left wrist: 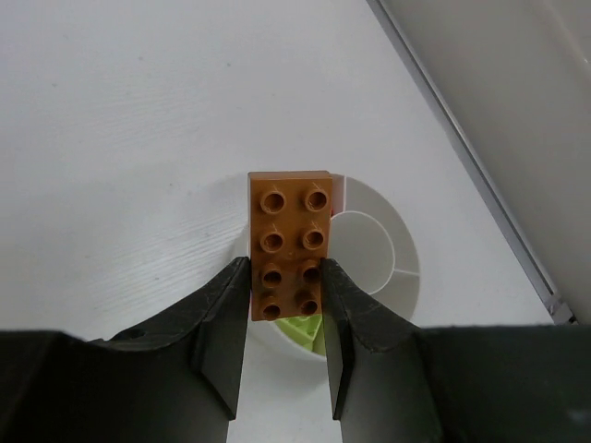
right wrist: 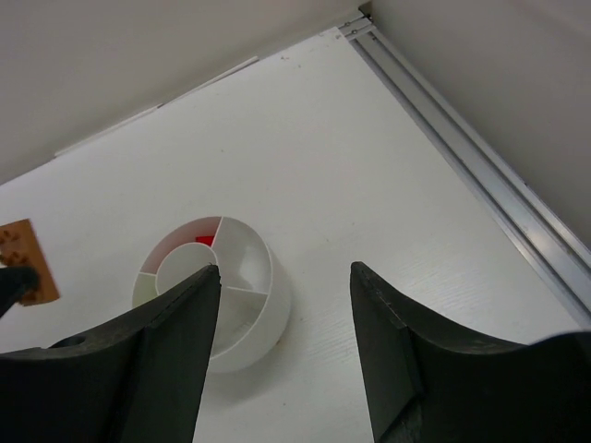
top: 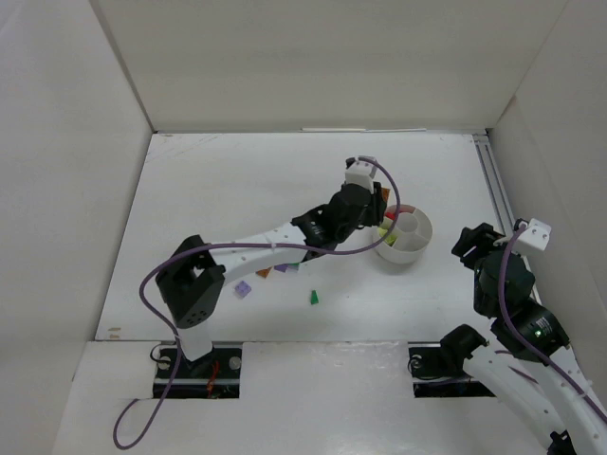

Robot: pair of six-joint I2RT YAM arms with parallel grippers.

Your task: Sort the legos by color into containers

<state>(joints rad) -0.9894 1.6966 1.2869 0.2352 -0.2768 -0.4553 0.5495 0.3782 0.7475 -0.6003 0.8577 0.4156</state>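
Next, my left gripper moves across, then down over the round middle cup (top: 407, 224) (left wrist: 356, 253), since it looks empty while wedges hold red and lime-yellow legos.
My left gripper (left wrist: 286, 297) is shut on an orange-brown lego (left wrist: 291, 231), a two-by-four brick that sticks out ahead of the fingers. It hangs over the far-left rim of the round white dish of containers (left wrist: 399, 247). A lime-yellow lego (left wrist: 305, 330) lies in the wedge just below the brick. Seen from above, the left gripper (top: 376, 210) sits at the dish's (top: 417, 248) left edge. My right gripper (right wrist: 284, 272) is open and holds nothing, right of the dish (right wrist: 263, 314). A red lego (right wrist: 205, 241) lies in a far wedge.
Loose legos lie on the table under the left arm: a lilac one (top: 242, 290), an orange one (top: 264, 273), another lilac one (top: 282, 269) and a dark green one (top: 313, 298). A metal rail (top: 495, 190) runs along the right wall.
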